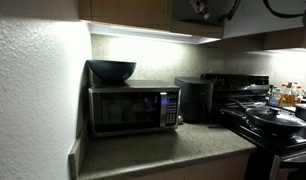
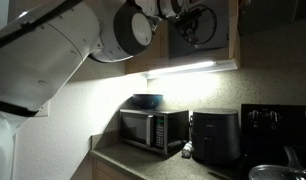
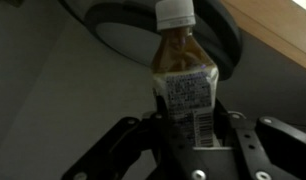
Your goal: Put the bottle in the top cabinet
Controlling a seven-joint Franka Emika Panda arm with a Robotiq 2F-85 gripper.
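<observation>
The bottle goes down inside the top cabinet's dark opening toward the cabinet's bottom next for its release. My gripper still holds it above that bottom.
My gripper [image 3: 193, 135] is shut on the bottle [image 3: 183, 75], a small pale bottle with a white cap, tan contents and a printed label. It is tilted between the fingers. Behind it in the wrist view are a dark round dish [image 3: 123, 30] and a wooden surface [image 3: 283, 30]. In both exterior views the gripper [image 1: 203, 8] [image 2: 193, 20] is up at the dark opening of the top cabinet [image 1: 133, 10] [image 2: 233, 35], above the light strip. The bottle is too small to make out there.
On the counter [image 1: 163, 155] stand a black microwave [image 1: 133, 108] [image 2: 153, 128] with a dark bowl [image 1: 111, 70] on top, and a black air fryer [image 1: 196, 100] [image 2: 215, 135]. A stove with a pan [image 1: 273, 118] and condiment bottles [image 1: 286, 95] lie further along. My arm [image 2: 53, 45] fills the upper part of an exterior view.
</observation>
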